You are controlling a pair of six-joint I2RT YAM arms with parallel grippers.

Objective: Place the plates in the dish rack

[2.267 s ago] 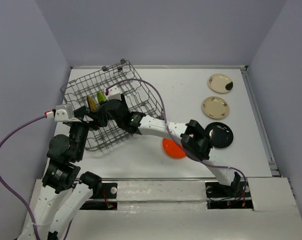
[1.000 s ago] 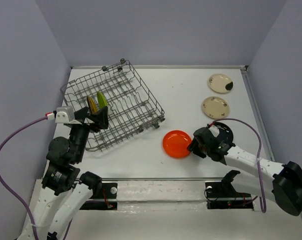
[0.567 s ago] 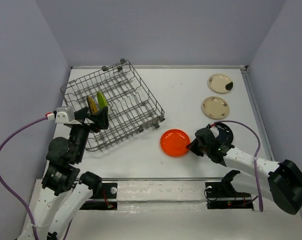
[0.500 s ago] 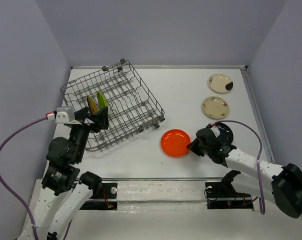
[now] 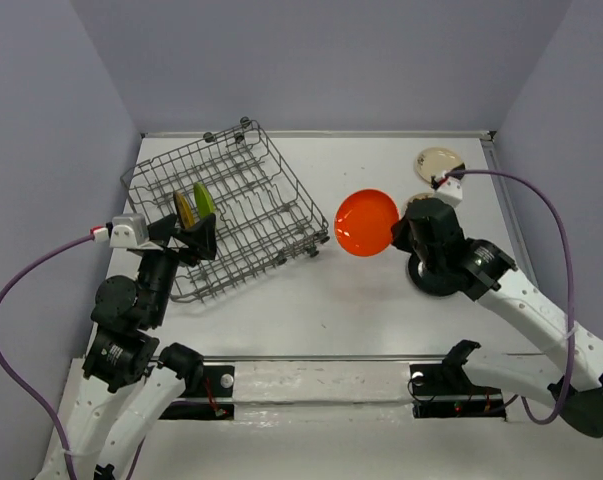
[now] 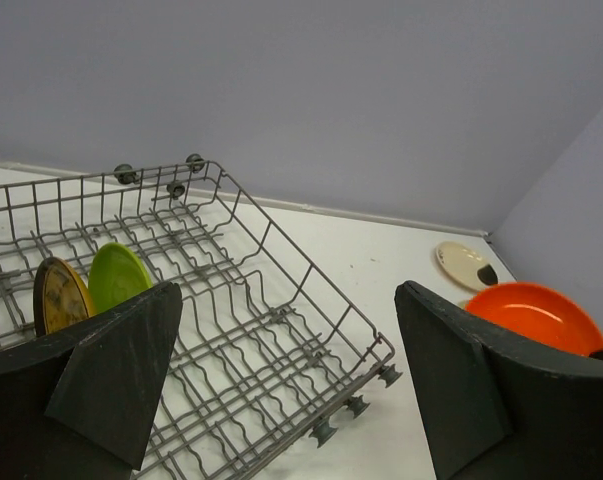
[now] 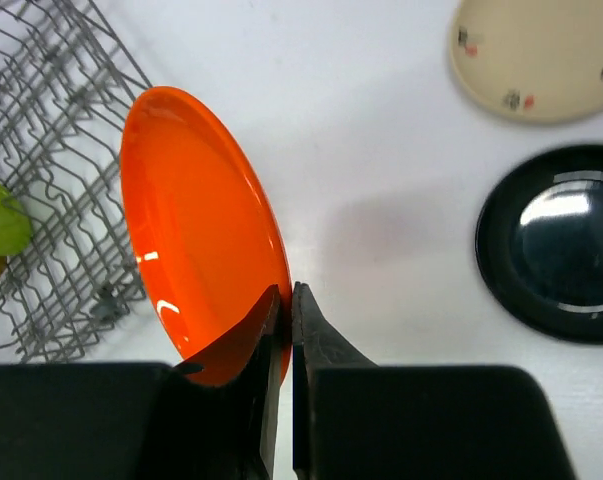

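Note:
Next, my right gripper swings over the dish rack, turns and brings the orange plate down beside the lime green plate [image 5: 227,201] [image 7: 54,208], where the wire slots stand empty.
My right gripper [image 5: 393,232] [image 7: 286,290] is shut on the rim of the orange plate [image 5: 367,222] [image 7: 196,230] [image 6: 536,315]. It holds the plate tilted above the table, just right of the dish rack [image 5: 293,185] [image 6: 261,330] [image 7: 51,100]. A lime green plate [image 5: 204,197] [image 6: 116,280] and a dark gold plate [image 5: 184,207] [image 6: 61,295] stand in the rack's left part. My left gripper [image 5: 188,236] [image 6: 289,300] hangs open over the rack's near side, holding nothing. A black plate [image 7: 561,245] [image 5: 428,282] lies under my right arm. Beyond it lies a cream plate [image 7: 541,60].
Another cream plate [image 5: 439,160] [image 6: 466,265] lies at the far right of the table, partly behind my right wrist's cable. The rack sits skewed at the table's left. Walls close in the back and both sides.
My right gripper shut on the orange plate's rim, lifted it off the table, tilted it and carried it away from me. The left arm has stayed still.

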